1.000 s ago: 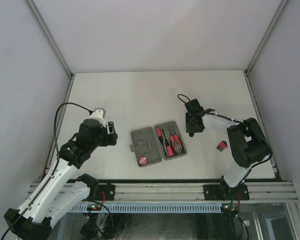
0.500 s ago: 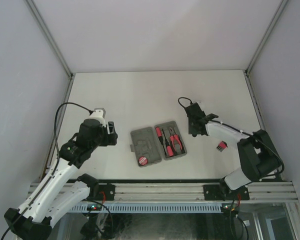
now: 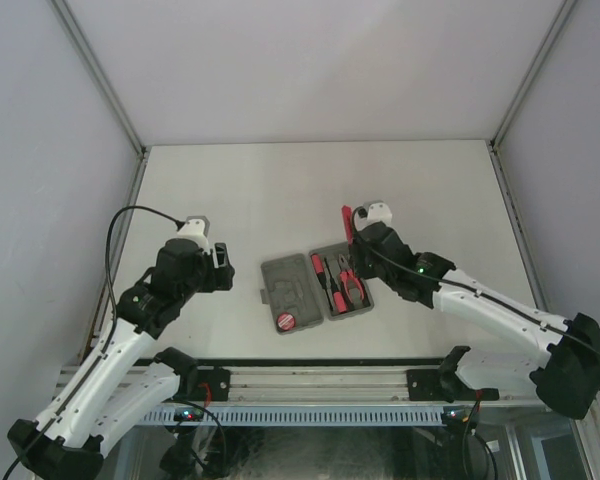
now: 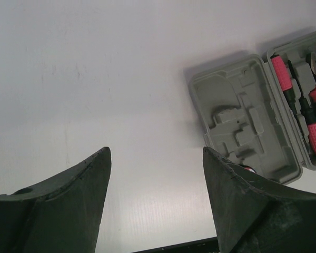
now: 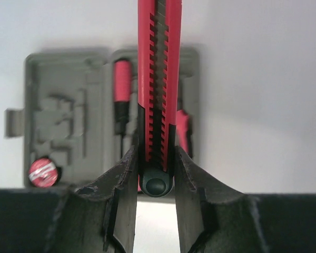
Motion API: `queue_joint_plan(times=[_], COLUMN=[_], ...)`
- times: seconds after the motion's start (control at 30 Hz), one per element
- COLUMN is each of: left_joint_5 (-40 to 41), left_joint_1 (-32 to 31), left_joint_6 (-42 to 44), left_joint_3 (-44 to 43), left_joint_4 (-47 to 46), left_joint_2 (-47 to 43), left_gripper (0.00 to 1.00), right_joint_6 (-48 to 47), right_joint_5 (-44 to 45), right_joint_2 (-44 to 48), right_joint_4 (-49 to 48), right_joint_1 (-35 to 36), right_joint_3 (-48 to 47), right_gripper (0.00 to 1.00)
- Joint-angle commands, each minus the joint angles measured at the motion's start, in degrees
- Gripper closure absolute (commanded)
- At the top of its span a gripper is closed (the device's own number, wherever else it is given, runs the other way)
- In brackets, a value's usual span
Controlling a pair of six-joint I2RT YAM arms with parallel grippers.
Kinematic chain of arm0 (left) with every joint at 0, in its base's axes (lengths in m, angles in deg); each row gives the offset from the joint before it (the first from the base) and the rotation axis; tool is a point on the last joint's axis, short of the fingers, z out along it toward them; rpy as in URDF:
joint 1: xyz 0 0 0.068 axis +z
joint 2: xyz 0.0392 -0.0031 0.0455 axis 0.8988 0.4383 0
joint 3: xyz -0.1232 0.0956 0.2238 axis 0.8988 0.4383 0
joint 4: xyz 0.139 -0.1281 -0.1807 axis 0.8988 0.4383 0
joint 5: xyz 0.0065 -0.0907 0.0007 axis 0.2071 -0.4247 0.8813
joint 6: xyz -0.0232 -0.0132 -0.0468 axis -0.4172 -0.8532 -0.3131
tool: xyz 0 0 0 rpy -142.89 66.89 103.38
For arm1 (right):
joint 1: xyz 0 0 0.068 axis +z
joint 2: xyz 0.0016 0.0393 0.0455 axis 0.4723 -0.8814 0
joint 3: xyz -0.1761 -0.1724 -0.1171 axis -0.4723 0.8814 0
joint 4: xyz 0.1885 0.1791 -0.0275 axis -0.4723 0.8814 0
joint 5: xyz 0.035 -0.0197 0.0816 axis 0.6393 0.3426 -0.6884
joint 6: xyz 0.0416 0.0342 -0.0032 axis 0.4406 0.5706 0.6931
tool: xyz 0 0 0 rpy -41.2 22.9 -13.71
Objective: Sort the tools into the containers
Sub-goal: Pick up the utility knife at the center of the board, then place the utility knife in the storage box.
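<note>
My right gripper is not yet above the bare part beside the case's hinge, and that part is to the gripper's left in the top view. Next it will move back over that part, go down and let go.
The grey case (image 3: 280,280) lies open at the table's middle front. Its right half holds two red-handled screwdrivers (image 3: 321,272) and red-handled pliers (image 3: 354,288). A round red-and-black piece (image 3: 285,322) sits in the left half. My right gripper (image 3: 352,234) is shut on the slim red-black stick tool (image 3: 346,217), just above the case's back right corner. In the right wrist view the stick tool (image 5: 158,79) runs straight out from between my fingers (image 5: 127,174) over the case (image 5: 58,116). My left gripper (image 3: 221,268) is open and empty, left of the case. The comb-like piece does not show.
The table ends in a black strip and a metal rail (image 3: 320,380) at the front. Metal frame posts and white walls stand at the sides and back. The left wrist view shows bare table (image 4: 95,79) to the left of the case (image 4: 237,105).
My right arm has lifted the stick tool from just right of the case and brought it over the case. The left arm has not moved.
</note>
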Motion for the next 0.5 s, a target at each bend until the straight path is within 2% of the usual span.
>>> queue_joint_plan(times=[0.0, 0.23, 0.47], left_joint_5=[-0.21, -0.71, -1.01], left_joint_1=[0.27, 0.27, 0.28], left_joint_6=[-0.15, -0.21, -0.27], left_joint_3=[-2.32, -2.27, -2.25], left_joint_4=[-1.81, -1.98, -1.98], left_joint_2=[-0.83, -0.83, -0.54], left_gripper=[0.26, 0.25, 0.25], right_joint_6=[6.23, 13.86, 18.47], right_joint_5=[-0.79, 1.55, 2.4], right_joint_2=[-1.25, -9.24, -19.09], right_joint_4=[-2.63, -4.29, -2.06], right_joint_1=[6.95, 16.23, 20.46], right_joint_3=[-0.35, -2.28, -7.17], right_gripper=[1.0, 1.0, 1.0])
